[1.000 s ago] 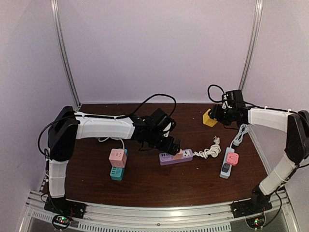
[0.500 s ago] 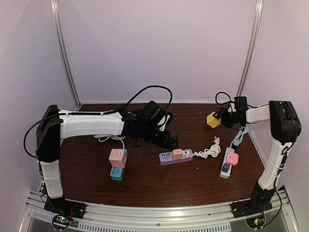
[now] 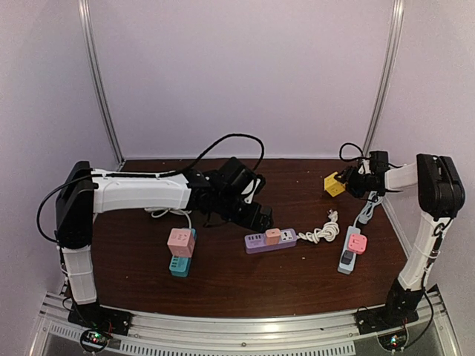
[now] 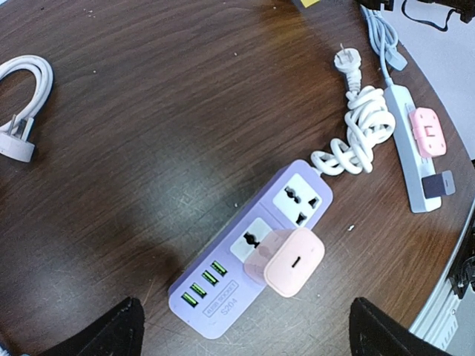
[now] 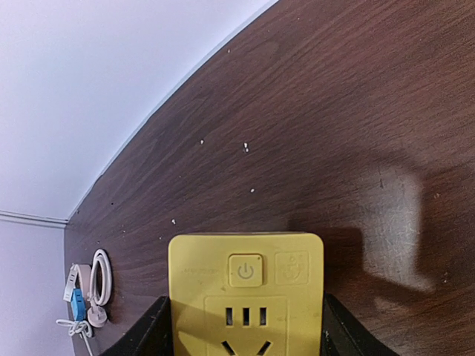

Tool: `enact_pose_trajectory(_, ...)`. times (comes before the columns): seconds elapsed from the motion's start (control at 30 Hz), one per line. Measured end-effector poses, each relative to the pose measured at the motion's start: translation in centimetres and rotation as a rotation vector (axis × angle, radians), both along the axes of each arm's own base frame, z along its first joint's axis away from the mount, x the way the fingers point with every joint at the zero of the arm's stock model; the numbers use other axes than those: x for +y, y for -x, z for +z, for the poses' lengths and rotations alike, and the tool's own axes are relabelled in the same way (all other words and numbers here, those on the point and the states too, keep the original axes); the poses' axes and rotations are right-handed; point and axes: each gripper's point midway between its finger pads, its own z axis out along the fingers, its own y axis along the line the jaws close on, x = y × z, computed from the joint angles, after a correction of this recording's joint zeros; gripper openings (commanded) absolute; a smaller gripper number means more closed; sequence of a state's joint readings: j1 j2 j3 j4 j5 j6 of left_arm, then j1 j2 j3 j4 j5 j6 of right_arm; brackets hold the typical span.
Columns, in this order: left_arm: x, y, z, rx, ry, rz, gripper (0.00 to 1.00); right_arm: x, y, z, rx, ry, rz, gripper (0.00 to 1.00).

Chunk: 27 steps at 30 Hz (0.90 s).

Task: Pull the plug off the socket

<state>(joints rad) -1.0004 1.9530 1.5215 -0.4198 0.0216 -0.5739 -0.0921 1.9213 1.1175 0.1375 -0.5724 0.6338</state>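
I will turn my left gripper next and lower it around the sides of the pale pink plug, because the socket strip is at an angle to my open fingers.
A pale pink plug sits in the middle outlet of the purple socket strip, which lies flat on the brown table. My left gripper hangs above the strip, open wide, with nothing between its black fingertips. From the top view the left gripper is just behind and left of the plug on the strip. At the back right, my right gripper is shut on a yellow cube socket, its fingers pressing both sides.
A white coiled cable trails from the strip's right end. A grey strip with a pink adapter lies near the right table edge. A pink cube rests on a teal strip at the left. A white cord lies behind.
The left gripper has drawn back and slightly left from the strip, staying open. The right gripper has carried the yellow cube to the right as its arm folded back.
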Motion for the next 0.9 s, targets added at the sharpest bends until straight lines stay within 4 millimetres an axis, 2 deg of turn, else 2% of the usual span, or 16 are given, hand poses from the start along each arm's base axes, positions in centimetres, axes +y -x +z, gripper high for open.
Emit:
enact_pose_trajectory(0.33,0.2,0.1,-0.6,0.005,-0.007,0.001,0.98,0.1,0.7,-0.8,0.026,0.016,0.017,0.71)
enact_pose_trajectory(0.57,0.3,0.2,-0.7,0.007,-0.009,0.001,0.98,-0.7,1.1,-1.0,0.041,0.067,0.007,0.74)
enact_pose_trajectory(0.73,0.1,0.1,-0.6,0.0,0.003,0.0,0.98,-1.6,1.6,-0.9,0.058,0.114,-0.017,0.69)
enact_pose_trajectory(0.9,0.1,0.1,-0.7,0.0,0.002,0.0,0.98,-2.5,2.5,-1.1,0.089,0.161,-0.044,0.53)
